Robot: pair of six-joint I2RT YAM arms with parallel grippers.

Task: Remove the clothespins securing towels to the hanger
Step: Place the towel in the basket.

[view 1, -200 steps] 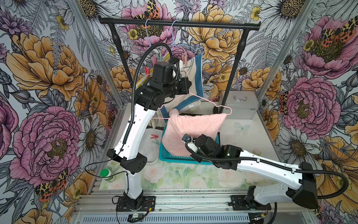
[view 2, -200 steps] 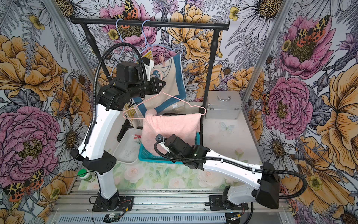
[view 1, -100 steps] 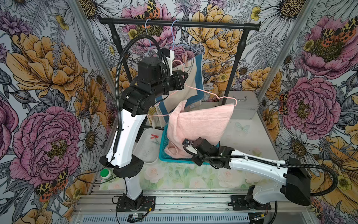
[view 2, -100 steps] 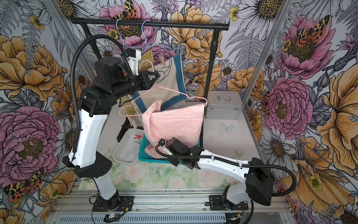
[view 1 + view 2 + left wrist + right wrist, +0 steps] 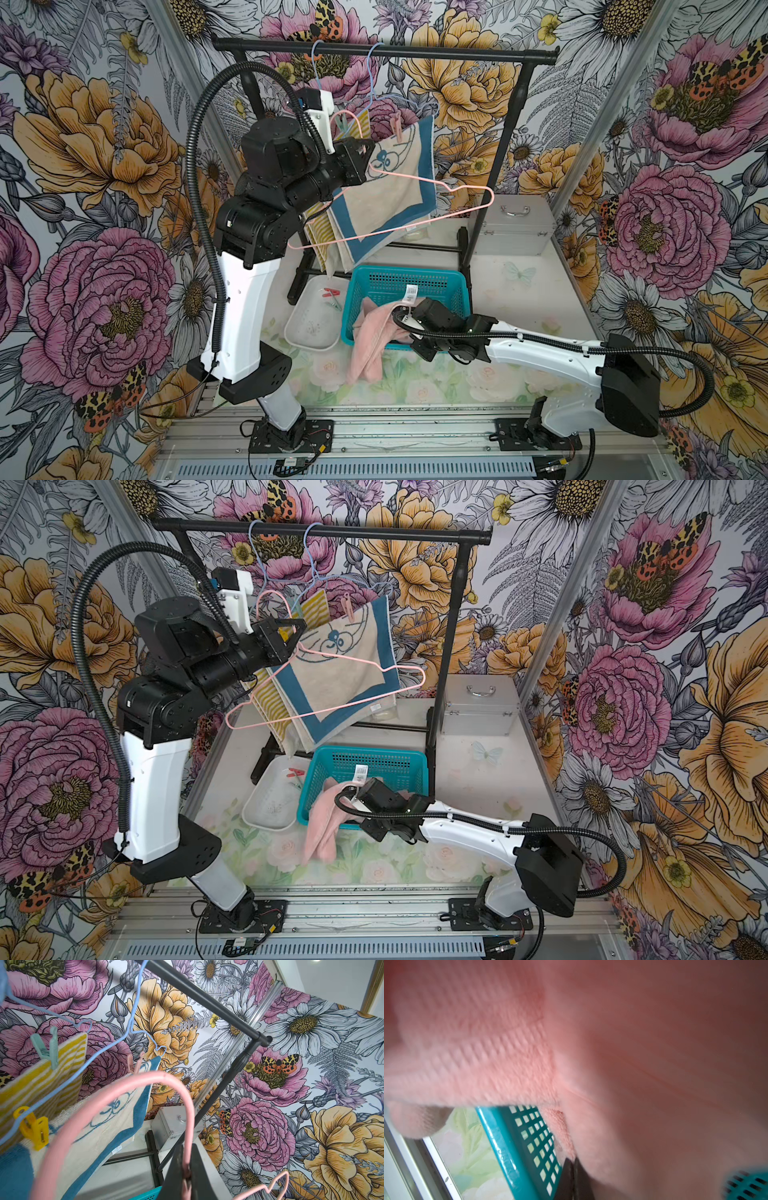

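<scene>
My right gripper should next pull the pale pink towel outward to the basket's end by the rack post and release it there, because the towel hangs over the basket's front rim.
My left gripper is shut on the neck of a bare pink hanger, held up beside the rack. My right gripper is shut on the pale pink towel, which drapes over the front rim of the teal basket. On blue hangers hang the cream blue-bordered towel, with a pink clothespin and a yellow clothespin, and the yellow striped towel, with a mint clothespin. A red clothespin lies in the white tray.
The black rack rail runs across the back, with its right post standing just behind the basket. A silver metal case sits at the back right. Floral walls close in both sides.
The pink towel has come off the pink hanger and dropped onto the basket rim, pulled down by my right gripper. My left arm has lifted the bare hanger towards the rack.
</scene>
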